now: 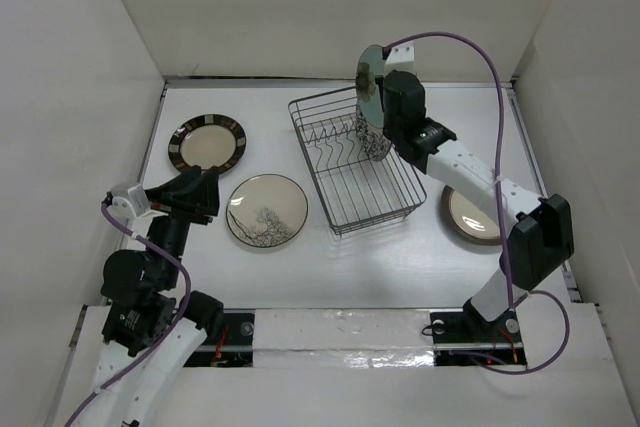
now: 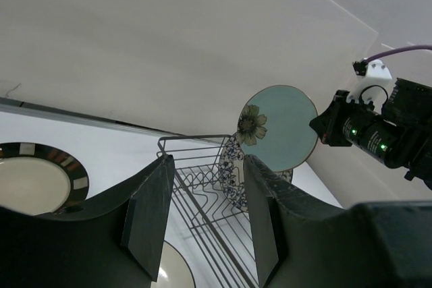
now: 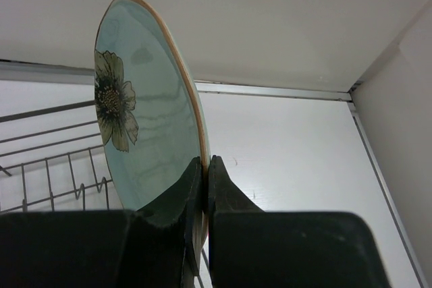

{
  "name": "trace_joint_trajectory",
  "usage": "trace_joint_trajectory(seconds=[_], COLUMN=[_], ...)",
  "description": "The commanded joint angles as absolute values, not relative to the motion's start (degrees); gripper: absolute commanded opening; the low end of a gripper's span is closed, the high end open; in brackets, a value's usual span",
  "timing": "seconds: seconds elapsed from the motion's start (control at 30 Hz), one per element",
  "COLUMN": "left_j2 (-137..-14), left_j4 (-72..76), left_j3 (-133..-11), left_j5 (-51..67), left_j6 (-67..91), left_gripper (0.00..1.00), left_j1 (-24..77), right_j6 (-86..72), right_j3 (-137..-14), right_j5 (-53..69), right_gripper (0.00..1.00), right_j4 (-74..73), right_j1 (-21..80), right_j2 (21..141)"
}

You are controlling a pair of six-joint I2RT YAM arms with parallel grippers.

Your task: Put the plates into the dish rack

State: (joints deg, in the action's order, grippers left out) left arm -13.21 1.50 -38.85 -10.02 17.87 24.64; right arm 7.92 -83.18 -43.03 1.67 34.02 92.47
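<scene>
The right gripper shifts to the left in the top view and down next, lowering the teal plate into the dish rack's empty slots beside the upright floral plate.
My right gripper (image 1: 377, 99) is shut on the rim of the pale teal plate (image 1: 368, 77) and holds it on edge above the far end of the dish rack (image 1: 313, 167). In the right wrist view the fingers (image 3: 196, 180) pinch the teal plate (image 3: 145, 119). A blue floral plate (image 1: 369, 135) stands upright in the rack. The dark-striped plate (image 1: 207, 143) and the tree plate (image 1: 267, 210) lie flat left of the rack. A grey-brown rimmed plate (image 1: 468, 215) lies to its right, partly under my right arm. My left gripper (image 1: 213, 192) is open and empty between the two left plates.
White walls close in the table at the back and on both sides. In the left wrist view, between my open gripper's (image 2: 207, 161) fingers, show the rack (image 2: 196, 187), the floral plate (image 2: 233, 170) and the teal plate (image 2: 283, 126).
</scene>
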Motion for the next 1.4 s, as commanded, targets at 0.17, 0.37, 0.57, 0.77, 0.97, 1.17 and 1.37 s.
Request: trace_joint_trajectory(seconds=[0.17,0.37,0.57,0.77,0.97,1.17,1.37], left_j2=[-15.11,-15.38,-15.55,-15.64,-15.55,-15.64,-15.73], left_j4=[4.04,3.78,3.87,3.96,3.96,3.87,3.87], left_j3=[-38.67,-38.76,-38.58,-38.50,-38.58,-38.67,-38.67], left_j5=[-8.53,-8.97,-8.88,-8.96,-8.96,-9.14,-8.35], left_j6=[16.96,16.70,16.87,16.70,16.79,16.70,16.70], left_gripper=[0.42,0.42,0.42,0.42,0.42,0.43,0.42], left_j1=[24.43,24.43,24.43,24.43,24.43,24.43,24.43], right_j6=[8.17,8.35,10.37,10.99,9.85,8.88,8.88], right_j3=[-85.78,-84.73,-82.27,-80.16,-78.31,-76.38,-76.11], right_j5=[-44.38,-44.30,-47.11,-49.04,-49.48,-51.59,-52.82], right_gripper=[0.00,0.00,0.00,0.00,0.00,0.05,0.13], right_j4=[8.88,8.35,9.67,10.81,11.08,12.22,12.04], right_j1=[33.31,33.31,35.07,36.65,38.06,39.29,40.51], right_j2=[94.04,95.27,96.42,98.17,99.23,100.20,101.51])
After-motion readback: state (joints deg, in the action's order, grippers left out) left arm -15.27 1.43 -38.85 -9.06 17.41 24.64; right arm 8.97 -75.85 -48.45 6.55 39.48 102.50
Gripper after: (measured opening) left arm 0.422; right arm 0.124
